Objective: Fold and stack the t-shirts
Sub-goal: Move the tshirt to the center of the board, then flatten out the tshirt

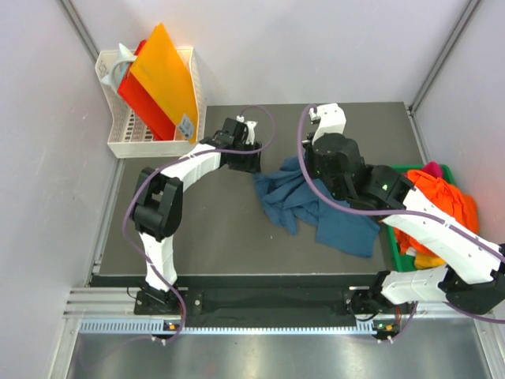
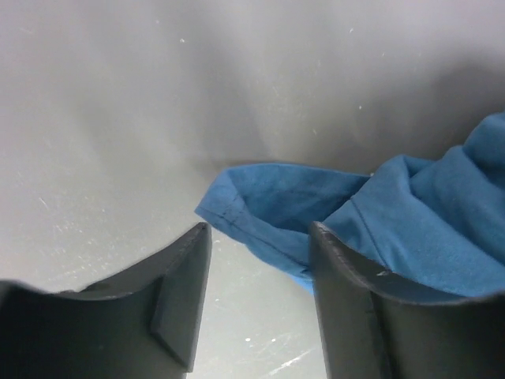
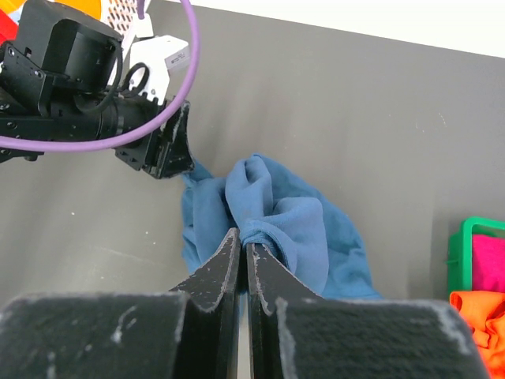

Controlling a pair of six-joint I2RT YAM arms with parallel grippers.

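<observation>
The left gripper comes down to the teal-blue shirt's corner nearest the white basket next and closes there.
A dark teal-blue t-shirt [image 1: 316,207] lies crumpled on the dark table [image 1: 213,237]. My right gripper [image 3: 243,237] is shut on a raised fold of it [image 3: 272,217]. My left gripper [image 2: 259,230] is open at the shirt's left edge [image 2: 260,201], low over the table, with the hem just ahead of its fingers. In the top view the left gripper [image 1: 251,160] sits at the shirt's upper left corner. Orange [image 1: 446,197], magenta-pink [image 1: 432,169] and yellow [image 1: 428,260] shirts are piled in a green tray [image 1: 392,246] at the right.
A white basket [image 1: 126,142] with orange and red flat items stands at the back left corner. Grey walls close in on both sides. The left arm's purple cable [image 3: 170,103] loops near the left gripper.
</observation>
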